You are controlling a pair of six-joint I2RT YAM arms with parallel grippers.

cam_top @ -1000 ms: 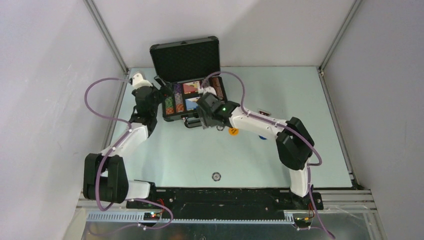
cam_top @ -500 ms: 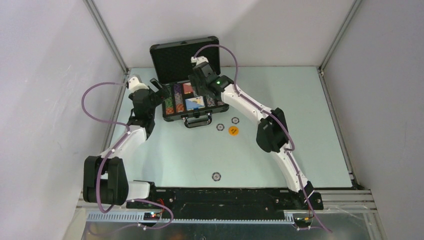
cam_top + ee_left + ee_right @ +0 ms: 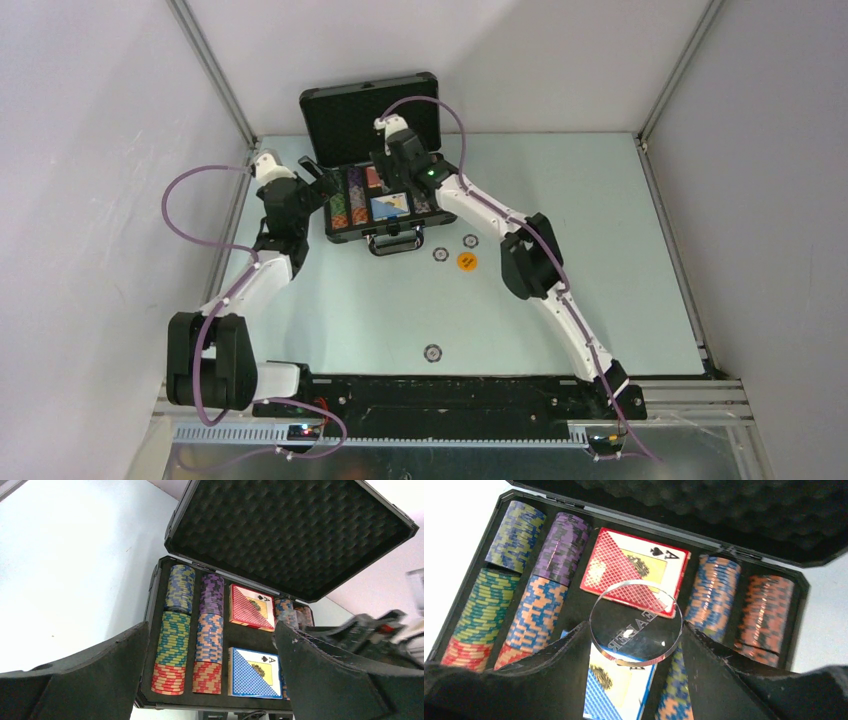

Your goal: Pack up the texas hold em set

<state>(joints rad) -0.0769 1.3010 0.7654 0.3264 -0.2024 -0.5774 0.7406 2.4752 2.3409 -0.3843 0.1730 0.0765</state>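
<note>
My right gripper lowers the clear dealer button onto that deck next, since the top of the red card deck [image 3: 374, 177] [image 3: 636, 571] lies bare.
The black briefcase [image 3: 325, 205] lies open at the back of the table, foam lid [image 3: 372, 118] up. It holds rows of multicoloured chips [image 3: 172, 640], a red card deck [image 3: 634, 570] and a blue card deck [image 3: 252, 672]. My right gripper [image 3: 636, 630] hovers over the decks, shut on a clear round dealer button [image 3: 636, 622]; it also shows in the top view [image 3: 392, 165]. My left gripper [image 3: 210, 680] is open and empty at the case's left back corner, seen from above [image 3: 318, 180] too. An orange button [image 3: 466, 261] and two small round buttons [image 3: 439, 254] lie in front of the case.
Another small round button [image 3: 432, 352] lies near the table's front edge. Grey walls and metal frame posts [image 3: 215, 75] close in the table on the left, back and right. The case handle [image 3: 395, 243] juts toward me.
My right arm has swung from the table in front of the case up over the open case, carrying the clear button. My left gripper has barely moved.
</note>
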